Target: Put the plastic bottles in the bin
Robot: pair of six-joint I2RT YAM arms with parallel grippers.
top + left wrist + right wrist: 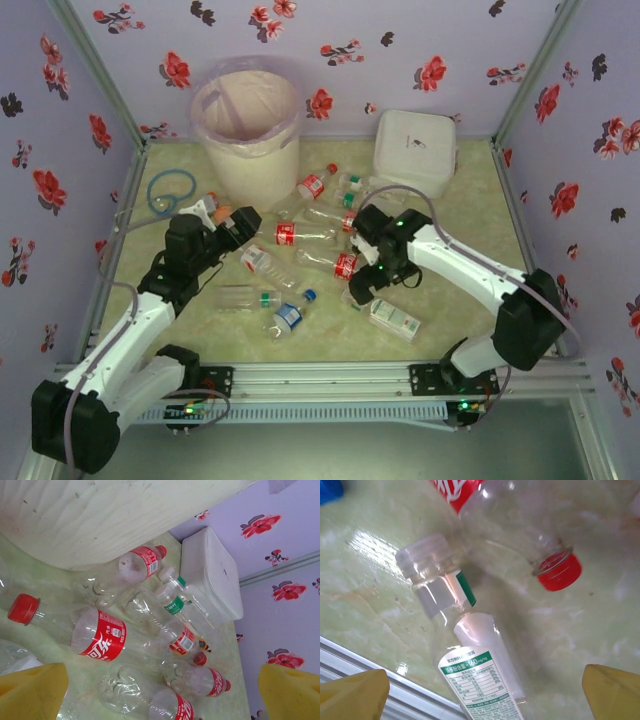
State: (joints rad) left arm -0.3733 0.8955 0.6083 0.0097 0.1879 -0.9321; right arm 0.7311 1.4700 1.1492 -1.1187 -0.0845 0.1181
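The white-green label's cap-side end [378,309] [466,661] is below and slightly back from my right gripper. That gripper needs to move down and back next, with its fingertips on both sides of the bottle, and close.
Several clear plastic bottles [300,234] lie scattered mid-table, with red, green and blue labels. The bin [250,125], whitish with a pink liner, stands at the back left. My left gripper [243,225] hovers open just left of the pile. In the left wrist view its yellow fingertips [32,690] spread wide over red-labelled bottles [97,640], below the bin wall [100,515]. My right gripper [358,292] is open at the pile's right side. Its fingertips [612,692] straddle a clear bottle with a white-green label [477,680] without touching it. A red-capped bottle [520,525] lies beyond.
A white square lidded box [415,150] sits at the back right, also in the left wrist view [210,575]. A blue tube loop [170,190] lies left of the bin. Flowered walls enclose three sides. The aluminium rail [330,378] runs along the near edge.
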